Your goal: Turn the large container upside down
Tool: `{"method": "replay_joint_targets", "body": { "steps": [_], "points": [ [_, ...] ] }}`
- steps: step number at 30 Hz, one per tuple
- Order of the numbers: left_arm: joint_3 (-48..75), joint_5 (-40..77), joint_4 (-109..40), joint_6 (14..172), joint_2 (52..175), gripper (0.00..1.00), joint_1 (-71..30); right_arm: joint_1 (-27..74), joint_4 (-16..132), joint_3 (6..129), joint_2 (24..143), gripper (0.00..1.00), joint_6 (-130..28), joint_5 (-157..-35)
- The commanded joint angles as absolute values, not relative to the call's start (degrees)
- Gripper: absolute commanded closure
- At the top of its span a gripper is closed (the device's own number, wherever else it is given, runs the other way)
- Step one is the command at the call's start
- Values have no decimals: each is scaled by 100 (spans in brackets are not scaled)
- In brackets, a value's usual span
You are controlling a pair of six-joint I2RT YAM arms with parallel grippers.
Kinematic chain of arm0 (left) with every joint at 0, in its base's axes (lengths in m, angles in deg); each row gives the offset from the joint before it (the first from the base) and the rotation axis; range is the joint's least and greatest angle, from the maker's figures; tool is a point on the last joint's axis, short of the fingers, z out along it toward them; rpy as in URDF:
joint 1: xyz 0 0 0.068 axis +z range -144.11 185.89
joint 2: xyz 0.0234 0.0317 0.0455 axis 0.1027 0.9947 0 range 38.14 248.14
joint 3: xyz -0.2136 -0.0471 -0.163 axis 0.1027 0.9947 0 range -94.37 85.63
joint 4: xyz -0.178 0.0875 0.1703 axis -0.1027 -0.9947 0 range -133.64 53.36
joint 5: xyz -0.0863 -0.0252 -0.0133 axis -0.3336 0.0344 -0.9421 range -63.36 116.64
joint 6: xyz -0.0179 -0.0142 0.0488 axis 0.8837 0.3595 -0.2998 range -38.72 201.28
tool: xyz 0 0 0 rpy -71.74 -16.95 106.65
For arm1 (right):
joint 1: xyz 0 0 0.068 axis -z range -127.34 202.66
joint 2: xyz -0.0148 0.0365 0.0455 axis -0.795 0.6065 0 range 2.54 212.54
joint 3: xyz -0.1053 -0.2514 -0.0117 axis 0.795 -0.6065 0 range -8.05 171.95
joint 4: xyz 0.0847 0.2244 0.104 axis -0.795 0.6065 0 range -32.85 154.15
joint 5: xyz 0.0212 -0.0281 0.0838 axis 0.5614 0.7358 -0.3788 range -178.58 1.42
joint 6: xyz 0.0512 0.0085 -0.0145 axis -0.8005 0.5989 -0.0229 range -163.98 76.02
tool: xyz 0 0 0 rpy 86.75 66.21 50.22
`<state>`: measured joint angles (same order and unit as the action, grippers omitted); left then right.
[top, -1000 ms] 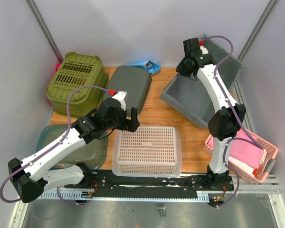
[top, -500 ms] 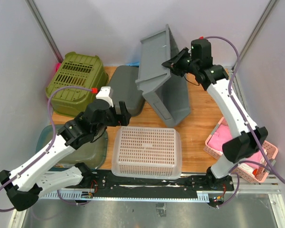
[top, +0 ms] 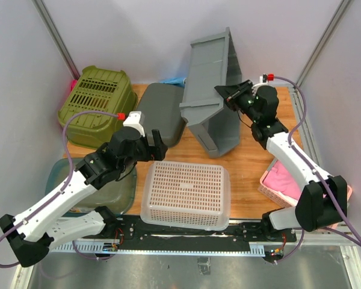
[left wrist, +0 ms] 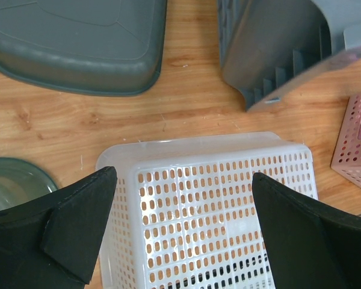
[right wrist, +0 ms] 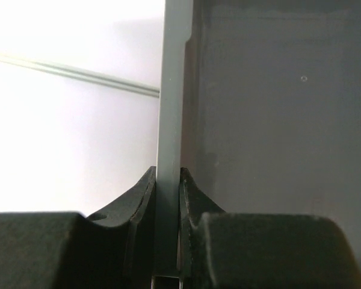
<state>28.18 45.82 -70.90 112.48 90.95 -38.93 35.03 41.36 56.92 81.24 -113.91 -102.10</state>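
The right gripper swings the container's rim back and to the right in the top view toward the pink basket next and releases it, since the container's opening faces sideways.
The large grey container (top: 210,90) stands tipped up on one edge at the back middle of the table, with its open side facing right toward the right arm. My right gripper (top: 230,94) is shut on its upper rim; in the right wrist view the rim (right wrist: 168,120) runs straight between the closed fingers (right wrist: 167,205), with the inner wall (right wrist: 277,120) to the right. My left gripper (top: 158,146) is open and empty above the back edge of the white perforated basket (left wrist: 210,205). The container's lower corner (left wrist: 277,54) shows in the left wrist view.
An upside-down white perforated basket (top: 186,191) sits front centre. A dark grey tub (top: 165,111) lies upside down at back left, beside an olive green basket (top: 93,102). A green translucent tub (top: 108,192) is front left and a pink basket (top: 301,186) front right. A blue cloth (top: 177,80) lies at the back.
My right arm has lifted the grey container from lying at the back right and swung it up onto its edge toward the middle. My left arm drew back slightly to the left.
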Motion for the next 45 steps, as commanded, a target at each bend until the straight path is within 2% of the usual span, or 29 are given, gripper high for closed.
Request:
{"method": "replay_joint_targets", "body": {
  "steps": [1, 6, 11, 17, 25, 27, 31, 33, 37, 41, 45],
  "points": [
    [2898, 4431, -6847, 11351, 9112, 1, -3928, 3824, 586, 5211, 7825, 99, -12533, -9962],
    [2901, 4380, -6848, 11326, 9167, 1, -3928, 4118, -593, 4251, 7745, 100, -13405, -9636],
    [2864, 4310, -6791, 11280, 9305, 1, -3928, 4507, -1104, 3084, 7333, 99, -14077, -9336],
    [2784, 4247, -6699, 11185, 9550, 1, -3928, 5163, -816, 1870, 6467, 99, -14512, -9372],
    [2597, 4247, -6641, 11005, 9874, 1, -3928, 6527, -730, 180, 5688, 99, -15027, -10348],
    [2549, 4202, -6616, 10985, 9974, 1, -3928, 6769, -635, -139, 5519, 91, -15092, -10572],
    [2500, 4101, -6534, 10967, 10108, 1, -3928, 7000, -223, -376, 5244, 63, -14960, -11014],
    [2473, 4088, -6522, 10958, 10165, 1, -3928, 6997, -139, -452, 5255, 59, -14895, -11158],
    [2459, 4079, -6511, 10928, 10201, 1, -3928, 6998, 503, -316, 5268, 56, -14546, -11517],
    [2465, 4092, -6517, 10897, 10229, 1, -3928, 6989, 1183, 147, 5354, 40, -14158, -11910],
    [2524, 4083, -6438, 10883, 10240, 1, -3928, 6990, 1417, 304, 5427, 32, -13976, -11946]
  ]
}}
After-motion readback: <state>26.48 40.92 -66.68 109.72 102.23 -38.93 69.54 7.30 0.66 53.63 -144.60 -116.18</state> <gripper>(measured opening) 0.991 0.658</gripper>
